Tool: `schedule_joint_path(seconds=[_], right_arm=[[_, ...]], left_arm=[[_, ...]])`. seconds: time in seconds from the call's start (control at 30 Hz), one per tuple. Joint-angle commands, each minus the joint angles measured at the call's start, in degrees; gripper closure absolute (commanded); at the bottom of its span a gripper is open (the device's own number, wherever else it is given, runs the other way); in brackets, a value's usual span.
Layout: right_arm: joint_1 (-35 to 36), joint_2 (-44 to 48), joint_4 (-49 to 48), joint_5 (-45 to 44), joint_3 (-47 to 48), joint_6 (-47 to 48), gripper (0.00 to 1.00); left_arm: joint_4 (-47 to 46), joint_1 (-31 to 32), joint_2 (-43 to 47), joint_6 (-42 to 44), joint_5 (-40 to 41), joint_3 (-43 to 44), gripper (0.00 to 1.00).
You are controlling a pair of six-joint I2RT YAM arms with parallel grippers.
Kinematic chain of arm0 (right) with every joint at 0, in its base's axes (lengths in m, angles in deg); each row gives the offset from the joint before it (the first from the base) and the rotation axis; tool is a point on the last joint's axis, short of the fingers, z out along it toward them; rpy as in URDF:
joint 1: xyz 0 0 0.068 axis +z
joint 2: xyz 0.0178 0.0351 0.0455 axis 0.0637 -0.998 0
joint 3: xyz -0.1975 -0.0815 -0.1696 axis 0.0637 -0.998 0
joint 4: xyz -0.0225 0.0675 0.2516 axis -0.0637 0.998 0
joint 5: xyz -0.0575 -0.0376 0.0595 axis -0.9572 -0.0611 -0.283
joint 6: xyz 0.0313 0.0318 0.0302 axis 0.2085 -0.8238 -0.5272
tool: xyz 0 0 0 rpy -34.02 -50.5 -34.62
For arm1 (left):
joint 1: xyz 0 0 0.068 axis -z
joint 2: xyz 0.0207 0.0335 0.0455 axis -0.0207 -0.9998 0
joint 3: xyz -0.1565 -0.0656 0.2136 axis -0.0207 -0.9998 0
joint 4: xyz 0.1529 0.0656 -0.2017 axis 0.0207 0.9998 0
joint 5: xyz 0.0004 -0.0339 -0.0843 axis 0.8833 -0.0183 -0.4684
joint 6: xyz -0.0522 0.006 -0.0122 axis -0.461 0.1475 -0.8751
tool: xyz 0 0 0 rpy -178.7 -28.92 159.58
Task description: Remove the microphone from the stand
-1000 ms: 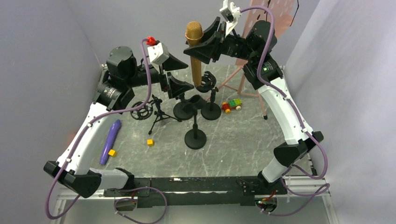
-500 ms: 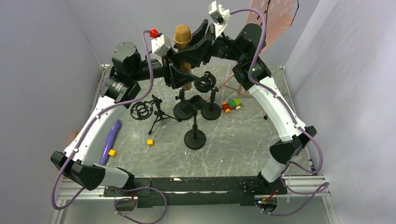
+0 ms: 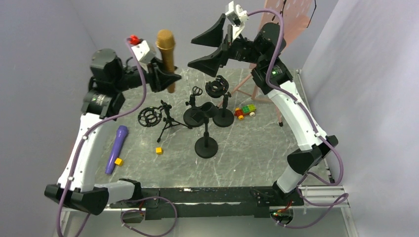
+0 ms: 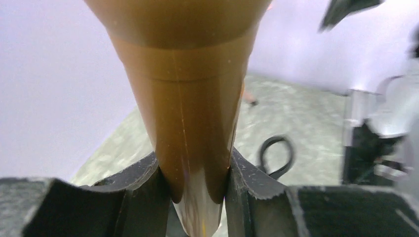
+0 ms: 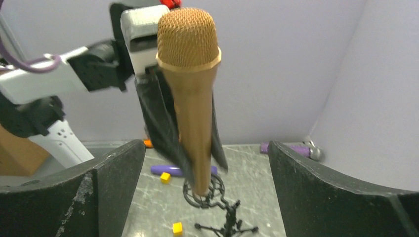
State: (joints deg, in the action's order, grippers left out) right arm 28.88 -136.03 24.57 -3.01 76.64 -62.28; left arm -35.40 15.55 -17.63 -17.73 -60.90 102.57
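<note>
The bare tabletop [image 3: 138, 149] beside the purple microphone lies below and back from the robot's left gripper, so the gripper will swing back and down next to release the gold microphone [image 3: 166, 47] there.
The gold microphone [image 3: 166, 47] hangs upright in the air at the back left, clear of every stand. My left gripper [image 3: 168, 78] is shut on its lower handle. In the left wrist view both jaws press the tapered gold microphone body [image 4: 190, 98] inside the left gripper [image 4: 197, 185]. My right gripper [image 3: 213, 48] stands wide open to the right of the microphone, apart from it. The right wrist view shows the microphone [image 5: 190, 79] ahead, between and beyond the open right gripper [image 5: 205, 148]. A black stand with an empty ring clip [image 3: 217, 89] stands below on the table.
Several black round-base stands [image 3: 206, 146] cluster mid-table. A small tripod with a shock mount [image 3: 150, 117] sits left of them. A purple microphone [image 3: 116, 148] and two yellow cubes [image 3: 159, 150] lie at the left. A toy brick car [image 3: 245, 111] and pink tripod legs [image 3: 257, 84] are at the right.
My right gripper opened and let go of the gold microphone. My left gripper closed on its handle and carried it left, away from the right gripper.
</note>
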Motion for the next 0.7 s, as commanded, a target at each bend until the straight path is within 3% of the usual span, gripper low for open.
schedule_joint_path(seconds=[0.0, 0.13, 0.27, 0.4, 0.5, 0.67], right_arm=[[-2.6, 7.3, 5.1, 0.0, -3.0, 6.4, 0.00], [-4.2, 12.0, 5.7, -0.7, -10.9, 7.3, 0.00], [-5.6, 13.4, 6.0, -0.8, -12.8, 7.4, 0.00], [-6.5, 13.3, 5.0, -0.9, -14.0, 6.1, 0.00], [-6.5, 12.4, 4.0, -0.4, -14.1, 4.8, 0.00], [-6.4, 10.6, 3.0, 0.3, -12.6, 3.7, 0.00]], left_arm=[[16.0, -6.0, 7.7, 17.4, 12.6, 0.7, 1.00], [26.0, -10.7, 14.9, 28.7, 33.7, -8.4, 1.00], [31.6, -20.2, 18.4, 26.6, 47.4, -16.7, 1.00], [41.9, -27.7, 14.5, 20.5, 46.4, -19.1, 1.00], [41.7, -34.5, 14.2, 16.7, 40.4, -26.1, 1.00], [41.2, -35.6, 7.9, 20.7, 37.0, -32.5, 1.00]])
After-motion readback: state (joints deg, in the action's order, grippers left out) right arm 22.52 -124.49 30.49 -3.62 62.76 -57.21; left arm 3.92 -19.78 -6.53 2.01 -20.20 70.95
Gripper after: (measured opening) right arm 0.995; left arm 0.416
